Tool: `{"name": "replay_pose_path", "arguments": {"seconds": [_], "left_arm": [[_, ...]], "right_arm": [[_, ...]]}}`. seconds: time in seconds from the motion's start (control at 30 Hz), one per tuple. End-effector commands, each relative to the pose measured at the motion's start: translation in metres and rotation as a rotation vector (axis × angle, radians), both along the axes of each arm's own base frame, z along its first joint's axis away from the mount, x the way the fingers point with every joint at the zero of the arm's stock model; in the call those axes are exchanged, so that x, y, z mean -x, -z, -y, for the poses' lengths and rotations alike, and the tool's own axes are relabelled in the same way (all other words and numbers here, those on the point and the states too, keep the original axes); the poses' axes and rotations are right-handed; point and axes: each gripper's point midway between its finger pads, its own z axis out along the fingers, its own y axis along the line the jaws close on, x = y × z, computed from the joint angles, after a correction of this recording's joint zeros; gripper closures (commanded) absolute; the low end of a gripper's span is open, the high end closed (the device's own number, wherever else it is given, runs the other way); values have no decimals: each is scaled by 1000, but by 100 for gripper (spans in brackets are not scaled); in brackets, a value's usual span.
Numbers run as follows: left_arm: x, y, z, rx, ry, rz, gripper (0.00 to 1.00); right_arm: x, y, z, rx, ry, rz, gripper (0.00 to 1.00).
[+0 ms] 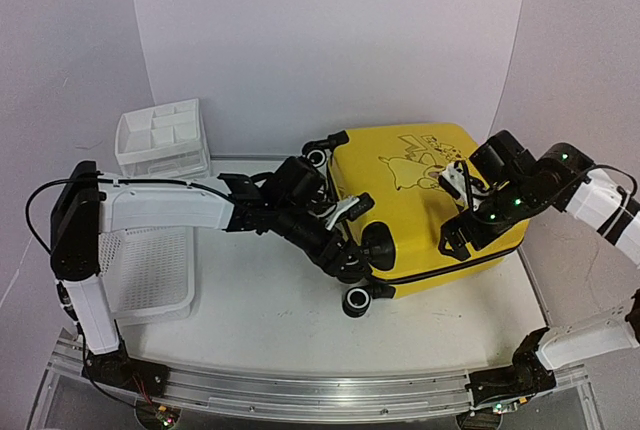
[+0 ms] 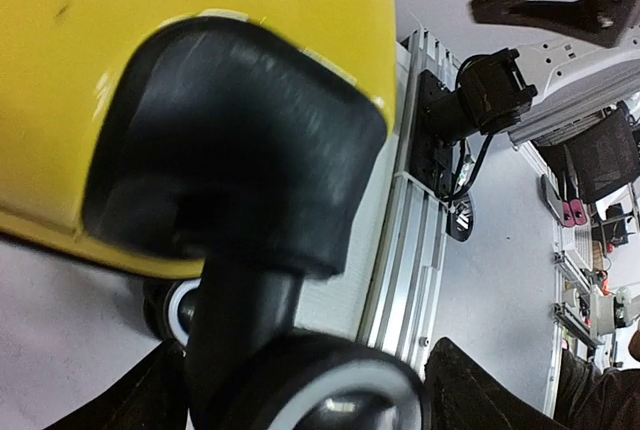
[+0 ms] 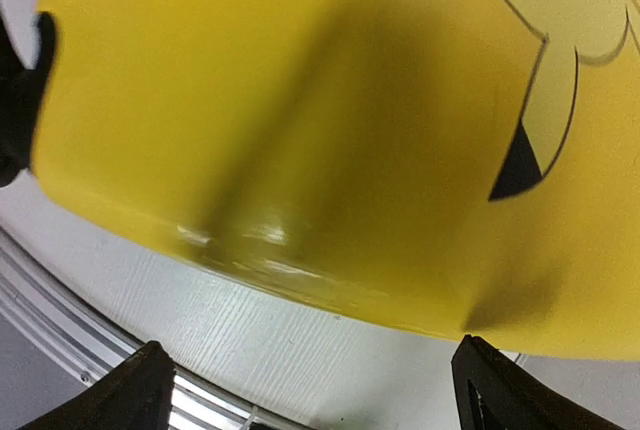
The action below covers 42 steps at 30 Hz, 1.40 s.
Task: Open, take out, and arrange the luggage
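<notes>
The robot's right gripper will next swing to the left in the top view and turn over the suitcase's upper near caster wheel [image 1: 353, 272], because that wheel sticks out past the suitcase's shell.
The yellow Pikachu suitcase [image 1: 420, 200] lies flat and closed at centre right of the table, its black zipper band along the near side. My left gripper [image 1: 352, 268] is at its wheel end. In the left wrist view the gripper [image 2: 300, 395] is open, with its fingers either side of a black-and-white wheel [image 2: 340, 390] under a black housing [image 2: 230, 140]. My right gripper [image 1: 458, 240] hovers over the suitcase's near right part. In the right wrist view it [image 3: 320, 390] is open and empty, with the yellow shell [image 3: 300, 120] just ahead of it.
A white plastic drawer unit [image 1: 162, 138] stands at the back left. A white mesh basket [image 1: 150, 270] lies at the left, under my left arm. An aluminium rail [image 1: 300, 390] runs along the near table edge. Another suitcase wheel [image 1: 318, 157] points to the left.
</notes>
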Motion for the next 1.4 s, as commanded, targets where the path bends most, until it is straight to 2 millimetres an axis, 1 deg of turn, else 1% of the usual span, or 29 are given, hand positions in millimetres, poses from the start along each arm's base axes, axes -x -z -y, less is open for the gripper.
{"name": "replay_pose_path", "arguments": {"seconds": [0.0,0.07,0.1,0.13,0.23,0.3,0.33,0.37,0.4,0.5,0.53,0.57,0.67,0.8,0.93,1.17,1.27,1.37], "left_arm": [[-10,-44,-36,62,-85,59,18],[-18,-49,-59,63,-142,74,17],[-23,-55,-75,71,-182,89,17],[-29,-57,-90,70,-226,95,16],[-45,-64,-133,83,-365,110,14],[-45,-68,-153,90,-425,136,11],[-43,-70,-160,96,-441,144,10],[-39,-71,-166,102,-448,146,10],[-35,-70,-169,105,-454,142,10],[-27,-61,-179,102,-476,115,10],[-24,-55,-182,97,-478,101,10],[-21,-51,-184,95,-479,91,10],[-16,-47,-189,101,-485,81,10],[-11,-48,-193,117,-489,77,10],[-9,-48,-194,124,-484,78,10],[-7,-52,-195,138,-477,89,10],[-7,-51,-195,135,-477,93,10],[-8,-50,-196,134,-479,96,10]], "right_arm": [[7,-56,-52,-134,-339,170,2],[19,-57,-78,-118,-533,210,2],[24,-55,-93,-107,-635,224,2],[31,-52,-107,-91,-736,238,2],[39,-47,-139,-16,-976,286,2],[48,-40,-158,-4,-1138,285,2],[53,-35,-162,21,-1233,288,2],[51,-30,-166,62,-1284,309,2],[45,-28,-172,82,-1293,331,2],[25,-36,-190,108,-1249,350,2],[20,-32,-196,110,-1227,323,2],[19,-29,-200,107,-1222,304,2],[15,-17,-208,108,-1205,257,2],[11,-7,-216,115,-1183,189,2],[4,5,-217,170,-1164,132,2],[-2,30,-208,273,-1161,45,2],[0,38,-205,299,-1174,-4,8],[-3,44,-202,340,-1175,-25,14]]}}
